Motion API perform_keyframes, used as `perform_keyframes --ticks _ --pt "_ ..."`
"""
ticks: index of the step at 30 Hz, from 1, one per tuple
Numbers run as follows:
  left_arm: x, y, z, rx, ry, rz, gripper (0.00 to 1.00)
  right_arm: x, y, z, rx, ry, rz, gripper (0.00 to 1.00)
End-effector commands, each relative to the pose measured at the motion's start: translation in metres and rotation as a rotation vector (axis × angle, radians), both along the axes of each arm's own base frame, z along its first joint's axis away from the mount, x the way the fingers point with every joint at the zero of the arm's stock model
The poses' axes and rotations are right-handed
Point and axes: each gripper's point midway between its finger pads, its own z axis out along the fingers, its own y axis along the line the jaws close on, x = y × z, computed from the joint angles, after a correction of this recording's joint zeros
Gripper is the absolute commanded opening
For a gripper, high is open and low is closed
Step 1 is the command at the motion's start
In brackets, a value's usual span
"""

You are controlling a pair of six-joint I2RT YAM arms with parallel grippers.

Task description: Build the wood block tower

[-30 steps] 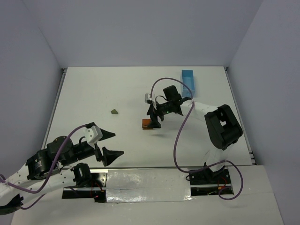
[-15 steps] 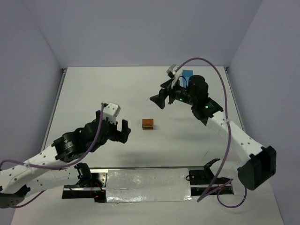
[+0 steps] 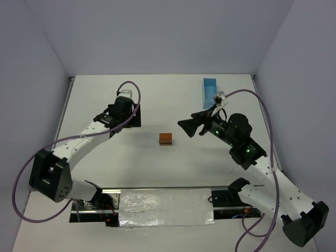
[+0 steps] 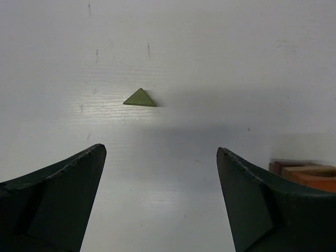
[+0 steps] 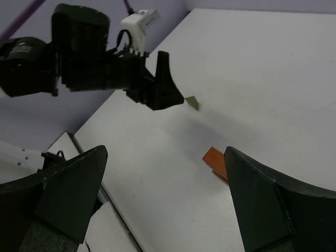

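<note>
My left gripper is to come down onto the olive-green triangle (image 4: 140, 98) next, with a finger beside each pointed end, because the triangle still lies apart from the stack.
The wood block tower (image 3: 166, 138) is a low stack of brown and orange blocks at mid-table. It also shows at the right edge of the left wrist view (image 4: 307, 176) and in the right wrist view (image 5: 215, 159). The olive-green triangle (image 4: 140, 98) lies flat on the table, apart from the stack, and shows in the right wrist view (image 5: 192, 102) too. My left gripper (image 3: 127, 119) is open and empty above the triangle and hides it from the top view. My right gripper (image 3: 190, 127) is open and empty, raised to the right of the stack.
A light-blue tray (image 3: 210, 91) stands at the back right. The table's left edge has a metal rail (image 3: 64, 113). White walls close in the back and both sides.
My right gripper rose open and empty from the stack and now hovers to its right. My left arm reached from the near left out over the green triangle.
</note>
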Motion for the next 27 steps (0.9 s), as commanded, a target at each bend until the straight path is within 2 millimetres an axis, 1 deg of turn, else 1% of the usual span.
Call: perform_keyframes --ticks 1,2,4,6,8,9,11,12,15,19,23,27 --pt "0.024 -0.002 -0.011 0.004 -0.06 -0.055 0.99 -0.019 0.008 0.018 0.144 -0.069 0.075 1.0" --pt "0.032 -0.007 -0.011 -0.025 -0.092 -0.071 0.99 -0.014 0.004 0.008 0.057 -0.012 0.037 1.0" --pt "0.037 0.002 -0.029 -0.014 -0.076 -0.053 0.99 -0.001 -0.001 -0.009 -0.034 0.073 -0.03 1.0" --pt "0.046 0.004 -0.038 -0.016 -0.085 -0.064 0.98 -0.004 0.002 -0.013 -0.049 0.067 -0.002 1.0" --pt "0.048 0.006 -0.047 0.018 -0.069 -0.09 0.98 -0.012 0.006 -0.017 -0.036 0.046 0.041 1.0" --pt "0.055 0.009 -0.053 0.03 -0.07 -0.086 0.98 -0.015 0.007 -0.018 -0.032 0.044 0.06 1.0" --pt "0.058 0.008 -0.061 0.023 -0.054 -0.112 0.96 -0.016 0.008 -0.025 -0.037 0.051 0.067 1.0" --pt "0.06 0.01 -0.069 0.021 -0.04 -0.11 0.95 -0.016 0.008 -0.027 -0.039 0.055 0.069 1.0" --pt "0.062 0.012 -0.081 0.021 -0.022 -0.116 0.92 -0.017 0.013 -0.034 -0.054 0.068 0.094 1.0" --pt "0.062 0.016 -0.092 0.013 0.003 -0.104 0.9 -0.014 0.015 -0.038 -0.068 0.068 0.101 1.0" --pt "0.066 0.018 -0.09 -0.004 -0.01 -0.105 0.87 -0.012 0.018 -0.039 -0.07 0.069 0.114 1.0" --pt "0.065 0.018 -0.098 -0.006 0.025 -0.102 0.8 -0.011 0.019 -0.043 -0.077 0.079 0.113 1.0"
